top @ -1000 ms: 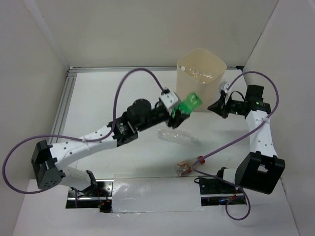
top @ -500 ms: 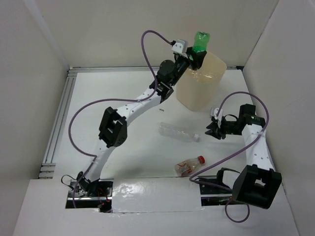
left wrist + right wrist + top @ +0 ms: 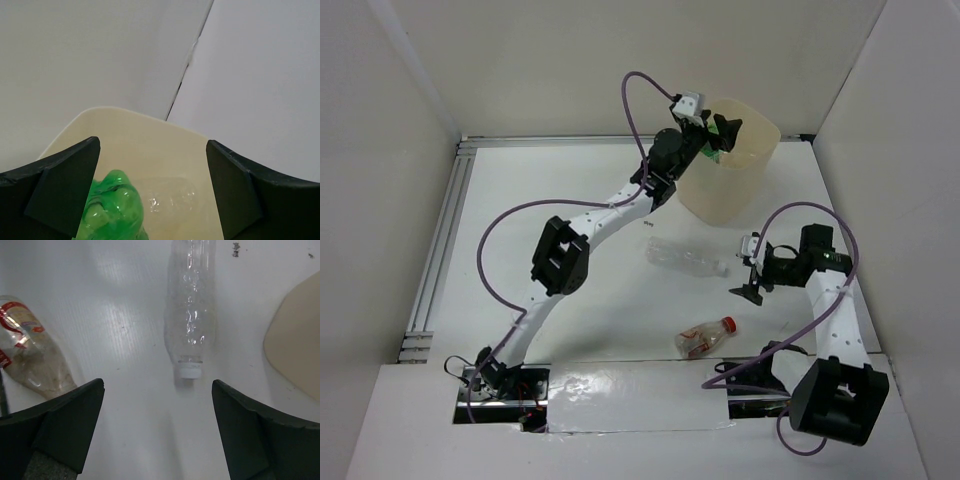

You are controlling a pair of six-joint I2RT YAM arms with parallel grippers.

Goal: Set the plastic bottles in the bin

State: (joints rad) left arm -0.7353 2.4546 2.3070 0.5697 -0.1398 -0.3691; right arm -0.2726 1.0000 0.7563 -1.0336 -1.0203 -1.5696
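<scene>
My right gripper goes down and left in the top view next, past the white cap onto the clear bottle's shoulder, as the cap faces its fingers.
The cream bin (image 3: 735, 185) stands at the back of the table. My left gripper (image 3: 713, 137) hangs over its rim, jaws wide open (image 3: 152, 150). The green bottle (image 3: 112, 207) sits loose between the fingers, close to the left one, over the bin's inside (image 3: 125, 120). A clear bottle (image 3: 175, 197) lies inside the bin. On the table, a clear bottle with a white cap (image 3: 685, 258) lies just left of my right gripper (image 3: 750, 277), which is open (image 3: 157, 387) and faces the cap (image 3: 189, 371). A red-capped bottle (image 3: 705, 337) lies nearer the front (image 3: 25, 355).
White walls close the table in at the back, left and right. An aluminium rail (image 3: 445, 230) runs along the left edge. The bin's side (image 3: 297, 350) shows to the right of the clear bottle in the right wrist view. Purple cables loop off both arms.
My left gripper moved across to over the bin and let go of the green bottle, jaws now wide. My right gripper opened and moved toward the clear bottle on the table.
</scene>
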